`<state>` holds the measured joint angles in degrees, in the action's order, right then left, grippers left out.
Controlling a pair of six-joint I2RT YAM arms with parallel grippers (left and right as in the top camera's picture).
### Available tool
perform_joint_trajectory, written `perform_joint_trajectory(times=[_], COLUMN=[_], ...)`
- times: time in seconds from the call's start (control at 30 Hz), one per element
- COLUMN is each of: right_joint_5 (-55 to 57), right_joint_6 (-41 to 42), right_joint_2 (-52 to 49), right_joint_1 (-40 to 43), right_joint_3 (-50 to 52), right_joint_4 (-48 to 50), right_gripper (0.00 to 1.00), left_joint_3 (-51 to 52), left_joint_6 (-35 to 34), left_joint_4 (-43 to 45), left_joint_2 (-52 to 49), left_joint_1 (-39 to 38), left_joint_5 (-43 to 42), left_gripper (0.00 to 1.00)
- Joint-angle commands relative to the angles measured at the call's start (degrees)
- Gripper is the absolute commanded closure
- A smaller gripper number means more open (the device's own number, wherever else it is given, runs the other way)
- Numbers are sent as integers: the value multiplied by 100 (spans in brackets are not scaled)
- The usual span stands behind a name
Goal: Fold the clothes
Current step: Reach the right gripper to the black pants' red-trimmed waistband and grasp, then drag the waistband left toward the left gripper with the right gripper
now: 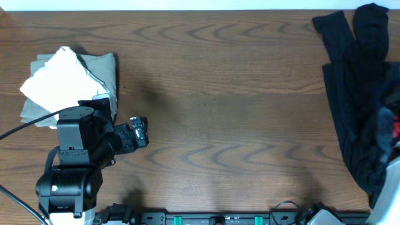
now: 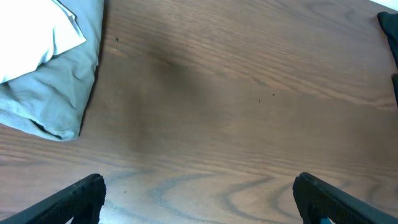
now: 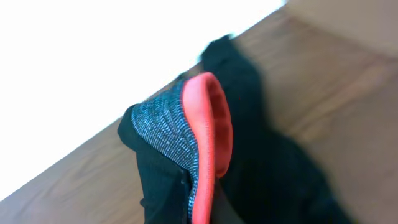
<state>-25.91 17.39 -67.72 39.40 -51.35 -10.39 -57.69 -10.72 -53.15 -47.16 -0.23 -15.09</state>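
Observation:
I need to carry the waistband [image 3: 208,124] to the left in the overhead view with my right gripper, over the bare middle, because the pants lie in a heap at the table's edge.
The clothes [image 1: 362,94] lie in a black heap along the table's right edge, two legs reaching to the far corner. A spot of coral-red lining [image 1: 395,128] shows where my right arm [image 1: 386,181] meets the heap. In the right wrist view the pants' waistband [image 3: 208,124], coral-red inside and speckled grey outside, is bunched up and rises straight into the jaws; cloth hides the fingers themselves. My right gripper is shut on the pants. My left gripper [image 1: 139,131] hovers over bare wood at the left, open wide [image 2: 199,186], nothing between its fingers [image 2: 81,199].
A folded stack of grey and white garments [image 1: 69,84] sits at the table's left, just behind the left arm; its corner shows in the left wrist view [image 2: 50,62]. The table's right edge runs right beside the black heap.

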Motion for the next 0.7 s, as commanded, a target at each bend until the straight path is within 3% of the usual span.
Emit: perform_joint_trajectory(times=[0.0,0.27,0.47,0.53,0.6,0.67], right_joint_5=[-133,564,1244,1246,1381,1755], right_joint_6=[90,535,186,-96,-293,-291], right_joint_2=[273,24,-870,-1257,-1582,-1803], right_joint_1=[-907,-4061,-6083,-6553,-6848,-6988], right_joint_3=[-28,-28,-28,-28,-28,-28], right_joint_4=[-378,-498,173,393,505,470], right_gripper=[99,98,93,83,66,59], left_joint_3=[-94,-94,-92,-92,-92,-92], left_joint_6=[-13,-13,-13,-13,-13,-13], left_joint_4=[0,-17,-66,-66,-66,-66], left_joint_2=[4,4,4,4,4,4], left_joint_1=[-11,-11,-11,-11,-11,-11], left_joint_5=[-57,-57,-57,-57,-57,-55], left_gripper=[2,2,2,2,2,2])
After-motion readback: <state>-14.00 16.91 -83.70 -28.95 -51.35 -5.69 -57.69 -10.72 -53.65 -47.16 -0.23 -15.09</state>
